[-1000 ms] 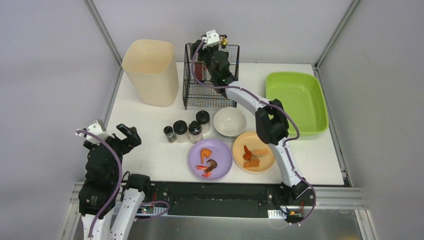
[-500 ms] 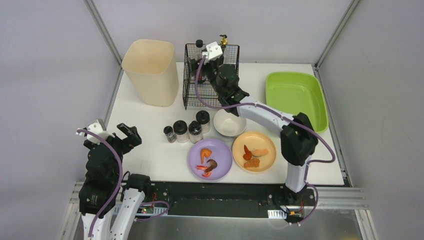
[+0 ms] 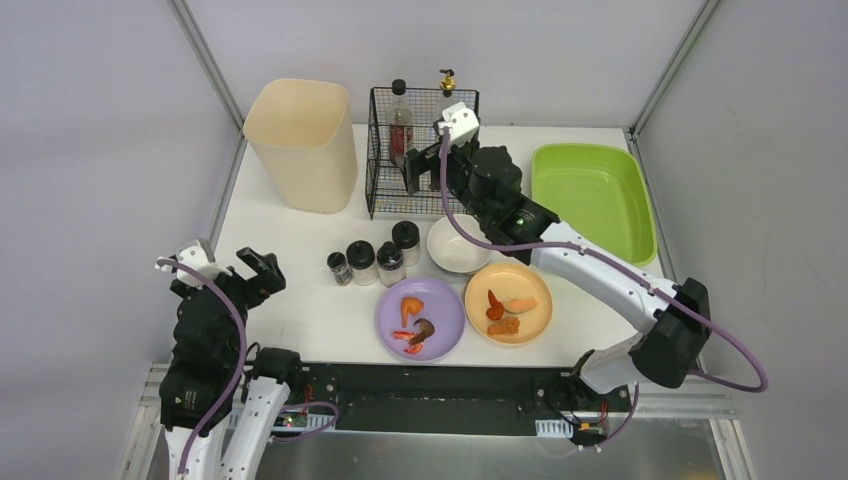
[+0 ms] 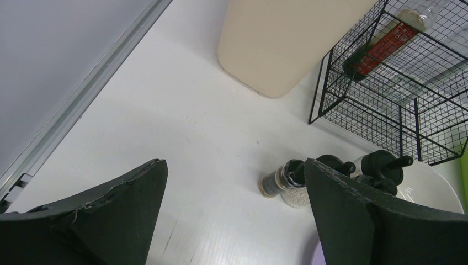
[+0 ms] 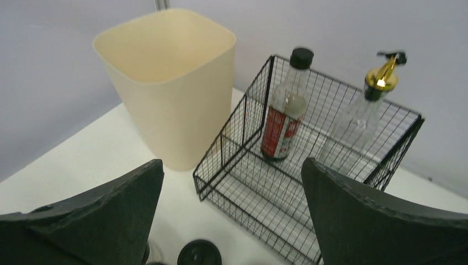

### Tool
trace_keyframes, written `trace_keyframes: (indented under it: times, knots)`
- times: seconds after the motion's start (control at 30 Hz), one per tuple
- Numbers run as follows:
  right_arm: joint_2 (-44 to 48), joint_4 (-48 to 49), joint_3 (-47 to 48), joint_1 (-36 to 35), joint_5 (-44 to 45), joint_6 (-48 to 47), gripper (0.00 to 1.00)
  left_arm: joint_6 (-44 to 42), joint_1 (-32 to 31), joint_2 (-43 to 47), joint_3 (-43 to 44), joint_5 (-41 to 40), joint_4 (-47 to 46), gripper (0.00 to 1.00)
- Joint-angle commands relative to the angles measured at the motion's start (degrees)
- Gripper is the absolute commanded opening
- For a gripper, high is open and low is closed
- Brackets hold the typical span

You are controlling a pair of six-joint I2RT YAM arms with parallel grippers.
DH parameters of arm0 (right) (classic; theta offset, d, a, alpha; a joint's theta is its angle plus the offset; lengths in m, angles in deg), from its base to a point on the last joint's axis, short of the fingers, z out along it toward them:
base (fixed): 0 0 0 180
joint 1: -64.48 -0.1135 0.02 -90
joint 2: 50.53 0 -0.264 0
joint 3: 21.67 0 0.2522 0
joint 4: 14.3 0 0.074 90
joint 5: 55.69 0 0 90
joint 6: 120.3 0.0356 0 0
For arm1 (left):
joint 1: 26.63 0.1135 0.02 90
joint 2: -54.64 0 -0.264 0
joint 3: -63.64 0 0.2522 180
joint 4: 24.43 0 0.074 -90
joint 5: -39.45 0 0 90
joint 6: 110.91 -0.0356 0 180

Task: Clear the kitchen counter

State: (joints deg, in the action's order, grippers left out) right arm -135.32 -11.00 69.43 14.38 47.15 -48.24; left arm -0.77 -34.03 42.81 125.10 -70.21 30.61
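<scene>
The black jar lid beside the white bowl is on a jar that stands upright, so my right gripper will next draw back from the basket [image 3: 380, 195], tilt downward and lower over that lid.
The kitchen counter [image 3: 300, 300] is a white tabletop. It carries several spice jars [image 3: 375, 260], a white bowl [image 3: 459, 243], a purple plate [image 3: 441, 337] and an orange plate [image 3: 535, 328], both with food scraps. A black wire basket [image 3: 380, 195] at the back holds a red-labelled bottle [image 3: 400, 125] and a gold-topped pump dispenser [image 3: 447, 85]. My right gripper [image 3: 425, 172] hangs open and empty in front of the basket [image 5: 265, 193], facing the bottle [image 5: 284, 118]. My left gripper [image 3: 240, 280] stays open and empty above the near left counter [image 4: 182, 121], left of the jars [image 4: 278, 179].
A tall cream bin [image 3: 300, 145] stands at the back left beside the basket. A lime-green tub [image 3: 590, 200] lies at the back right. Grey walls and metal rails enclose the counter on three sides.
My right gripper has drawn back out of the basket toward the near right with its jaws spreading wider; the bottle now stands beside the pump dispenser in the basket. The left arm has not moved.
</scene>
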Motion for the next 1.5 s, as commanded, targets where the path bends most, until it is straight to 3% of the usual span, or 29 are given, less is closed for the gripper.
trace_keyframes:
  times: [0.0,0.3,0.7,1.07,1.47]
  knots:
    - [4.0,-9.7,-2.6,-0.4,0.9,6.2,0.99,-0.2,0.5,-1.7,-0.3,2.2,-2.0,0.99]
    - [2.9,-16.8,-5.0,-0.5,0.5,15.4,0.99,-0.3,0.5,-3.0,-0.3,4.5,-2.0,0.97]
    - [-12.1,-23.0,3.8,-0.8,5.0,27.8,0.96,-0.3,0.5,-3.2,-0.2,5.4,-2.0,0.96]
    - [-21.7,-25.8,10.0,-2.8,9.4,28.7,0.96,-0.4,0.5,-3.6,-0.1,5.9,-2.0,0.99]
    - [-24.8,-27.7,10.4,-4.6,11.7,28.3,0.96,-0.6,0.5,-3.6,-0.1,6.5,-2.0,0.99]
